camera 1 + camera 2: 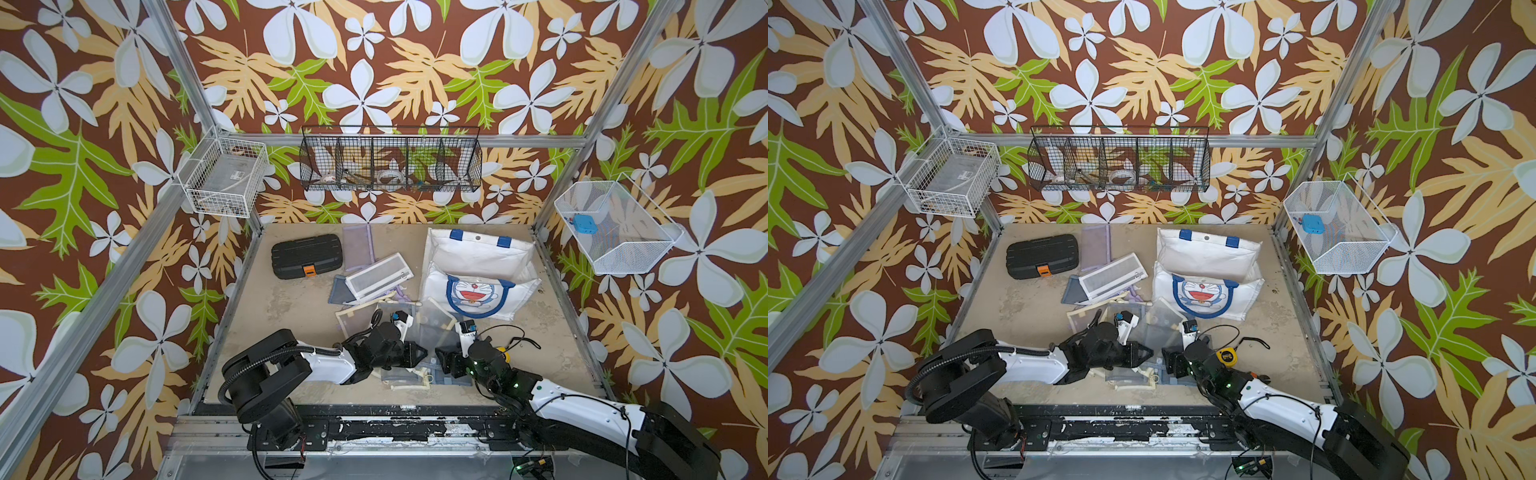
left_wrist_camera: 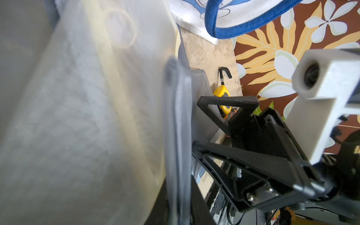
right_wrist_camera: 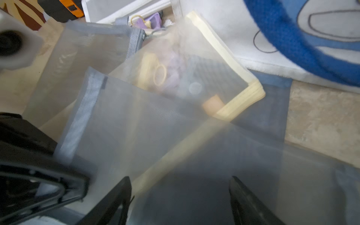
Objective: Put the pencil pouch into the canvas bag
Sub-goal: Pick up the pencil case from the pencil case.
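The right gripper rises and tilts up, open, next and closes on the pouch's grey trimmed edge beside my left gripper, because that gripper alone holds it.
Several mesh pencil pouches lie overlapped at the table's front middle. My left gripper (image 2: 179, 181) is shut on the grey trimmed edge of a grey mesh pencil pouch (image 2: 178, 116), which shows in both top views (image 1: 426, 330) (image 1: 1156, 330) between the two arms. Both top views place the left gripper (image 1: 422, 353) (image 1: 1148, 353) close to the right gripper (image 1: 442, 361) (image 1: 1169, 361), tip to tip. The right gripper (image 3: 180, 179) is open, its fingers wide apart over the same grey pouch (image 3: 136, 126). The white canvas bag (image 1: 478, 257) (image 1: 1208, 253) with blue handles lies at the back right, mouth gaping.
A black case (image 1: 307, 255) sits at the back left, with a white mesh pouch (image 1: 380, 276) beside it. A cream-trimmed pouch (image 3: 194, 68) overlaps the grey one. A yellow tape measure (image 1: 1225, 355) lies by the right arm. Wire baskets (image 1: 390, 164) hang on the walls.
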